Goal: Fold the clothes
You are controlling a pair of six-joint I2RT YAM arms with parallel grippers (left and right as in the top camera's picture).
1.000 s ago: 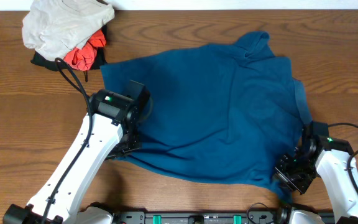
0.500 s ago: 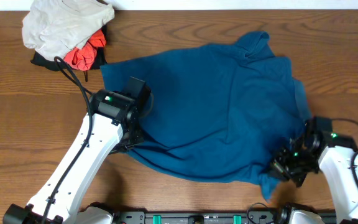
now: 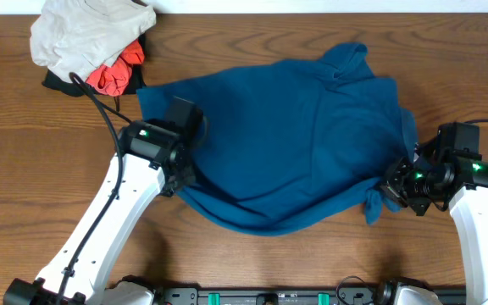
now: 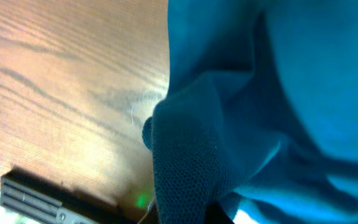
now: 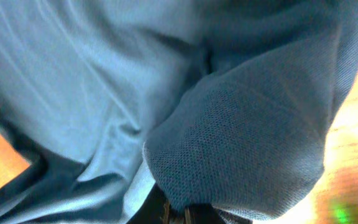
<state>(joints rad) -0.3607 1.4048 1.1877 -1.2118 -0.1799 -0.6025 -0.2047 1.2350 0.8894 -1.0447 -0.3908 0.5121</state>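
Observation:
I should carry the raised near hem outward over the shirt with my left gripper next, then lower and open it.
The clothes, one large teal-blue shirt [image 3: 295, 127], lie spread over the middle of the wooden table [image 3: 24, 178]. My left gripper [image 3: 180, 174] is shut on the near left hem, holding it off the table. In the left wrist view a bunched fold of the shirt [image 4: 191, 149] rises out of the left gripper [image 4: 191, 216], whose fingers are hidden by cloth. My right gripper [image 3: 394, 188] is shut on the near right corner, and a twisted tail hangs below it. The right wrist view shows the shirt [image 5: 241, 124] draped over the right gripper [image 5: 185, 214].
A pile of other garments sits at the far left corner: a pale beige one [image 3: 87, 34] on top, orange-red [image 3: 113, 76] and black [image 3: 56, 82] ones beneath. A black rail [image 3: 261, 296] runs along the table's front edge.
Both grippers have moved away from the front edge with the shirt's near hem, lifting it. The right gripper travelled farthest, and the hem now sits higher on the table.

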